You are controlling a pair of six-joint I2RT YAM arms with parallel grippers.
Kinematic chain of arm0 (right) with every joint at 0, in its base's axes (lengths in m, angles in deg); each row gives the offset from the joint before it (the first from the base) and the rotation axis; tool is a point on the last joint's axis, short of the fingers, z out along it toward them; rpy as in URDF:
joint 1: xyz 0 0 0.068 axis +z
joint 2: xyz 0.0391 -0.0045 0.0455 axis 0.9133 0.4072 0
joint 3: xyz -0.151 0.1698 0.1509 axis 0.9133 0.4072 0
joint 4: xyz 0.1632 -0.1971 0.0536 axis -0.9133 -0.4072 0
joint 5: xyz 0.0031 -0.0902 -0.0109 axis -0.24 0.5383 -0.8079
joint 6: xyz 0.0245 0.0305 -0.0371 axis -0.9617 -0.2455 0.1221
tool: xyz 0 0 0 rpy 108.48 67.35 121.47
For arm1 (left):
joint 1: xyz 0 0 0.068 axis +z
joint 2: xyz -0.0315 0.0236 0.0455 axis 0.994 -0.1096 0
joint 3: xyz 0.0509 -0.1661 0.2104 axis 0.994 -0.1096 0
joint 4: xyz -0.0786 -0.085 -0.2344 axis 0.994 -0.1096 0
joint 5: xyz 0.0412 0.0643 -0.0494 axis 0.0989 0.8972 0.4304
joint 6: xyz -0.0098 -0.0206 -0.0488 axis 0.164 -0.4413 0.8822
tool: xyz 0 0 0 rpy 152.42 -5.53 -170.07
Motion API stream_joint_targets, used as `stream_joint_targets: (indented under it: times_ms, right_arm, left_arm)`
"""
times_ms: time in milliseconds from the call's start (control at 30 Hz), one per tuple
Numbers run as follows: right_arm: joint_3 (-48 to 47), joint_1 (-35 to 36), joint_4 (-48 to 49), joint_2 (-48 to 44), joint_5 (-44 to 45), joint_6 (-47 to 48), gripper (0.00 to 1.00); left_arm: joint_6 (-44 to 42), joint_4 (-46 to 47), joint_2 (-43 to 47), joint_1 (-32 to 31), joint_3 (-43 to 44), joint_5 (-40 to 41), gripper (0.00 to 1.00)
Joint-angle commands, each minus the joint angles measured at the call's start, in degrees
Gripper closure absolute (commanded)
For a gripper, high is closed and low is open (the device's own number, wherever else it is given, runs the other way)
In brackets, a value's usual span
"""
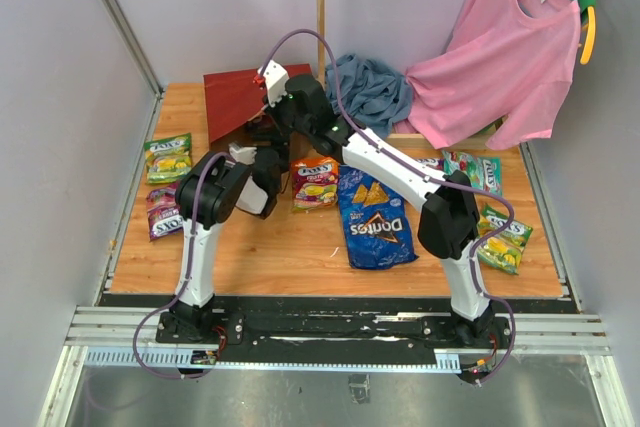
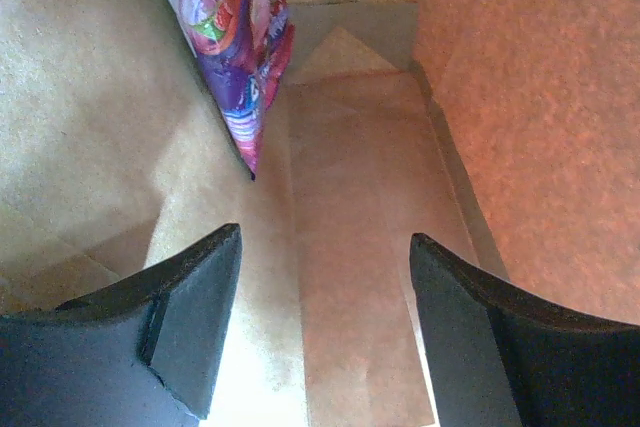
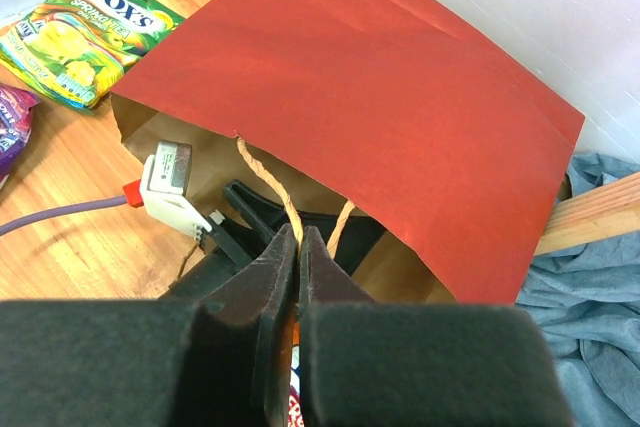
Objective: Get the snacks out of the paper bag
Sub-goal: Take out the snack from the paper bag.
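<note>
My left gripper pushes outward next, deeper into the bag toward the purple packet's near edge (image 2: 249, 135), since the packet still lies ahead of my open fingers.
The dark-red paper bag (image 1: 232, 95) lies on its side at the back left, its mouth toward the arms. My right gripper (image 3: 298, 233) is shut on the bag's cord handle (image 3: 262, 172) and holds the mouth (image 3: 200, 162) up. My left gripper (image 2: 325, 237) is inside the bag, open, with only brown paper (image 2: 350, 167) between its fingers. A purple packet (image 2: 240, 37) lies ahead of it, up to the left and untouched. On the table lie the blue Doritos bag (image 1: 375, 217), a red-orange packet (image 1: 315, 184), a green packet (image 1: 168, 157) and purple packets (image 1: 163, 212).
Two more green packets (image 1: 505, 239) (image 1: 475, 169) lie at the right. A blue cloth (image 1: 370, 87) and a pink shirt (image 1: 505, 57) on a hanger are at the back right. Grey walls close in the wooden table (image 1: 270, 257) on both sides.
</note>
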Motion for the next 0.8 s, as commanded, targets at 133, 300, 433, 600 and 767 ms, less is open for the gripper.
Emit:
stream_joint_targets:
  times_ms: [133, 300, 433, 600, 767]
  right_arm:
    - [0.93, 0.39, 1.65, -2.90, 2.32, 0.58, 0.99]
    - [1.43, 0.35, 2.06, -3.07, 3.14, 0.57, 0.99]
    - [1.44, 0.22, 2.08, -3.07, 3.24, 0.42, 0.99]
    - [1.88, 0.09, 2.24, -3.21, 3.41, 0.42, 0.99]
    - [2.14, -0.25, 2.22, -3.17, 3.58, 0.46, 0.99]
  left_arm:
    - [5.39, -19.41, 3.05, 0.91, 8.12, 4.13, 0.29]
    - [9.61, -31.50, 2.94, 1.69, 13.62, 3.41, 0.29]
    - [12.04, -33.08, 0.61, 2.53, 16.53, 1.29, 0.30]
    - [14.20, -32.60, -3.93, 4.05, 20.39, -1.87, 0.33]
    - [12.22, -35.56, -7.39, 4.87, 26.27, -2.26, 0.33]
